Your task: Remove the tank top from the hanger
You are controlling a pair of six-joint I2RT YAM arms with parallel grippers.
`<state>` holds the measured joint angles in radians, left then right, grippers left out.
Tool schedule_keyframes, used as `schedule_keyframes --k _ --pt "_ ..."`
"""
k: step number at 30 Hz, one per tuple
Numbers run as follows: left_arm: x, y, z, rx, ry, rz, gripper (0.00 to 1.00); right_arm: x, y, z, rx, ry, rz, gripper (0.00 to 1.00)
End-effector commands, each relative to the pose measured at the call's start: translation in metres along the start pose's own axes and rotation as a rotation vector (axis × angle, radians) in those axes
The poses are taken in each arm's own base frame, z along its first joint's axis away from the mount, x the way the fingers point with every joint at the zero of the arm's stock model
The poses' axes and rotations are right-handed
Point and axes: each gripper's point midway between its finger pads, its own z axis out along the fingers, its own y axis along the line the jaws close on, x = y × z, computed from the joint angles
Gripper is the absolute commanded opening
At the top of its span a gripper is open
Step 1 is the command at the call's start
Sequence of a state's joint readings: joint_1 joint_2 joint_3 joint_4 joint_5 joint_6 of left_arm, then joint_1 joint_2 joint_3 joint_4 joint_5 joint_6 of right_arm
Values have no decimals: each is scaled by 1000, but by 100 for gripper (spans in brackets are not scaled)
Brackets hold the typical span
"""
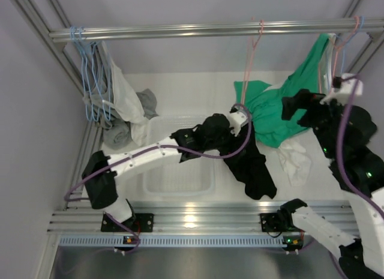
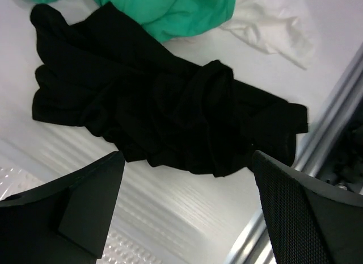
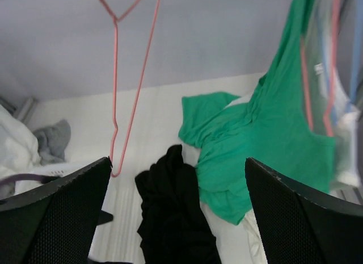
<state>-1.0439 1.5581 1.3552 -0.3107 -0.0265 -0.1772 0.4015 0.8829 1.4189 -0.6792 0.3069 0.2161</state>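
I should next lower my left gripper with its fingers open onto the bunched middle of the black garment (image 1: 255,168) (image 2: 170,105) and close it, because raised folds there give it cloth to pinch.
A green garment (image 1: 282,114) hangs by one corner from a pink hanger (image 1: 336,45) at the right end of the rail and drapes down onto the table. In the right wrist view the garment (image 3: 266,145) still sits on that hanger (image 3: 309,82). An empty pink hanger (image 1: 251,57) hangs mid-rail. A crumpled black garment (image 1: 255,168) lies on the table below it. My left gripper (image 1: 231,138) hovers open and empty just above the black garment (image 2: 170,105). My right gripper (image 1: 298,108) is open and empty beside the green cloth.
A white cloth (image 1: 294,159) lies right of the black garment. A clear plastic tray (image 1: 180,177) sits under the left arm. Blue hangers (image 1: 90,81) with white and grey garments hang at the left. An aluminium rail (image 1: 192,216) runs along the near edge.
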Motion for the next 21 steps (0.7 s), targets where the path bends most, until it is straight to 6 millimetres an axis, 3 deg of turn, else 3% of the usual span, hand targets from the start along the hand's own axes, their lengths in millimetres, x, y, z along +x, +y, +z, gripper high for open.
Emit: schedule_keyframes --k 1,2,3,4,5,11,16,18,21 --pt "4 8 43 -32 -6 52 99 -5 -33 -50 100 -61 50 99" --pt "9 10 54 -36 2 52 99 -4 -37 -59 107 -52 45 99" --pt "29 13 73 -47 53 51 99 -8 -41 -70 107 -72 45 99" --pt "27 14 81 -58 51 32 99 -9 -43 -76 105 -81 46 99" --pt "45 18 97 -78 94 25 99 -13 -45 -84 101 -100 45 99" --pt "75 9 140 -35 153 -28 99 -12 -52 -96 103 -115 8 99" --pt "103 12 160 -55 205 -84 99 -4 -47 -91 76 -91 -18 100" --pt "124 12 161 -68 245 -99 99 -4 -44 -92 54 -89 -22 100" --pt "154 4 161 -81 303 -100 88 -6 -42 -97 36 -102 -22 99"
